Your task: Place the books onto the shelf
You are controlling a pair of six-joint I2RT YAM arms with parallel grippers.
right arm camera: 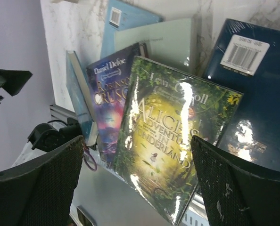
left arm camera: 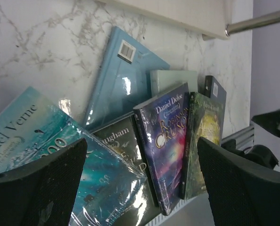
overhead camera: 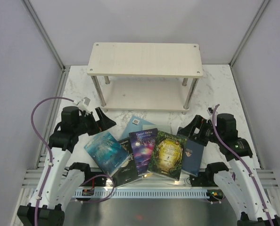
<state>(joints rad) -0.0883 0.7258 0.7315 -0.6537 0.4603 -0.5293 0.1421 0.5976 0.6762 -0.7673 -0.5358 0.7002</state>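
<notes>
The robot's right gripper should next lower and draw back onto the green-gold book's edge by the navy book, since that edge lies uncovered on top of the pile of books.
The pale wood two-tier shelf (overhead camera: 144, 60) stands at the back of the marble table, and nothing rests on its boards. Several books fan out near the front edge: teal (overhead camera: 106, 151), black (overhead camera: 126, 167), purple galaxy (overhead camera: 144, 148), green-gold (overhead camera: 168, 154), navy (overhead camera: 194, 154) and light blue (overhead camera: 137, 125) behind. My left gripper (overhead camera: 98, 123) hovers open just left of the pile; its wrist view shows the teal book (left arm camera: 45, 141) and purple book (left arm camera: 170, 141) below the empty jaws (left arm camera: 140, 155). My right gripper (overhead camera: 193, 132) hangs open over the green-gold book (right arm camera: 168, 127) and navy book (right arm camera: 253, 94).
Grey enclosure walls close in on the left, right and back. A slotted metal rail (overhead camera: 144, 192) runs along the front edge under the lower ends of the books. A pale green book (right arm camera: 163, 42) lies under the pile. The shelf's slim metal posts (overhead camera: 191, 93) stand at its corners.
</notes>
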